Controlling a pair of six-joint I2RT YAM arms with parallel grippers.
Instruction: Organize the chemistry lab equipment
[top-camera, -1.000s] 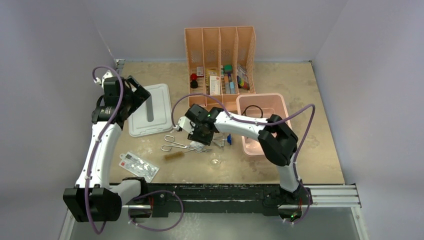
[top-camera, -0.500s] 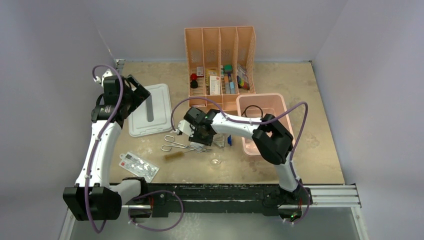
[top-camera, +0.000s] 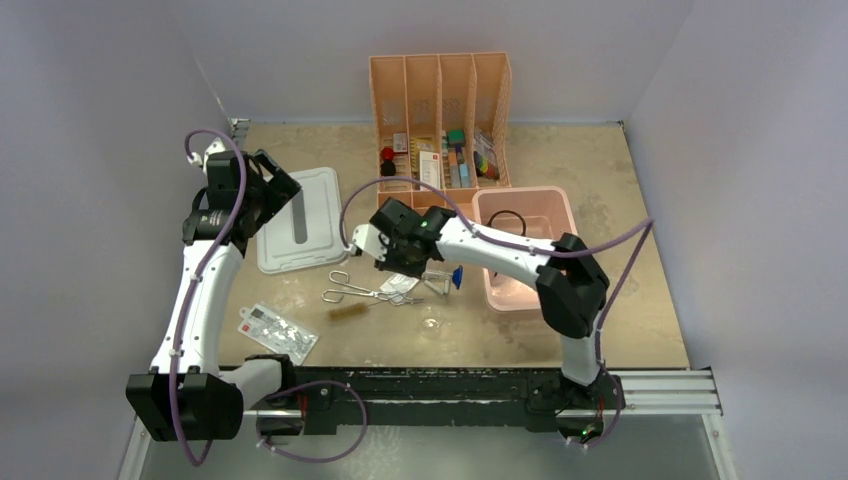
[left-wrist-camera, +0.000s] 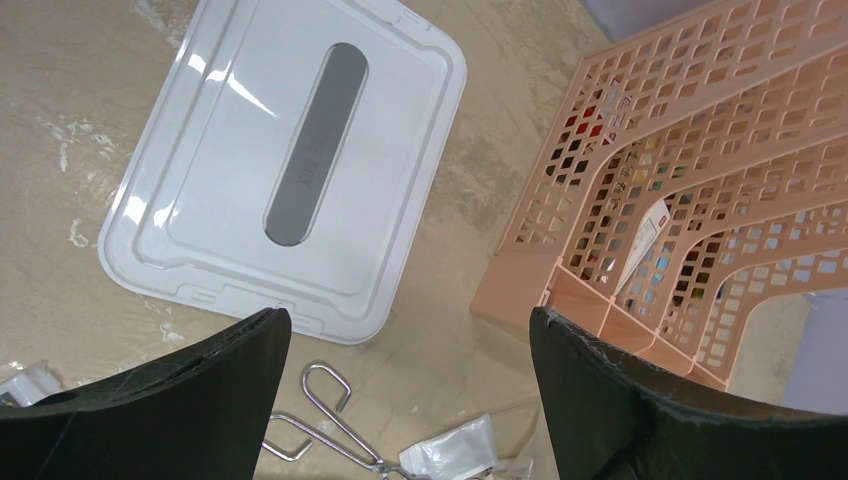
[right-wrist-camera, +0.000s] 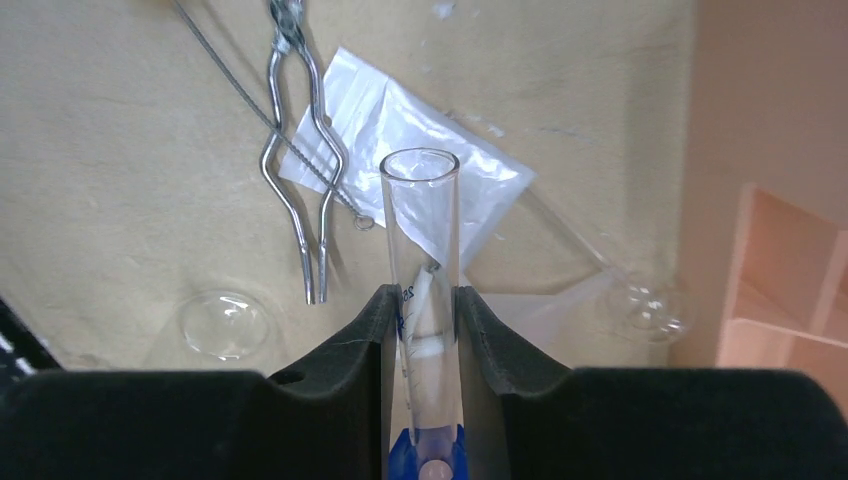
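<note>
The bottom of the bin is bare beside the ring, so next my right gripper should swing to the right in the top view, then lower the tube (top-camera: 442, 278) there onto the bin's bottom (top-camera: 545, 217).
My right gripper (right-wrist-camera: 420, 300) is shut on a clear tube (right-wrist-camera: 421, 230) with a blue base. The tube's open end points up toward the camera and sits low over the table. From above, this gripper (top-camera: 425, 270) and tube (top-camera: 442, 278) are just left of the pink bin (top-camera: 525, 191). Steel tongs (top-camera: 360, 293) (right-wrist-camera: 300, 190) and a clear packet (top-camera: 400, 285) (right-wrist-camera: 430, 140) lie just beyond the tube. A brown brush (top-camera: 347, 312) lies below the tongs. A black wire ring (top-camera: 505, 222) lies in the bin. My left gripper (top-camera: 272, 195) (left-wrist-camera: 410, 320) hangs open and empty over the white lid's edge.
The white lid (top-camera: 300, 232) (left-wrist-camera: 290, 170) lies at the left. A peach divided organizer (top-camera: 440, 75) (left-wrist-camera: 700, 120) stands at the back. A clear glass dish (top-camera: 432, 322) (right-wrist-camera: 225, 325) and a red-and-white packet (top-camera: 278, 332) lie near the front edge. A round clear glass piece (right-wrist-camera: 648, 300) lies beside the bin.
My right gripper's jaws have closed in onto the tube, and that arm's elbow has swung to the right. The left arm has not moved.
</note>
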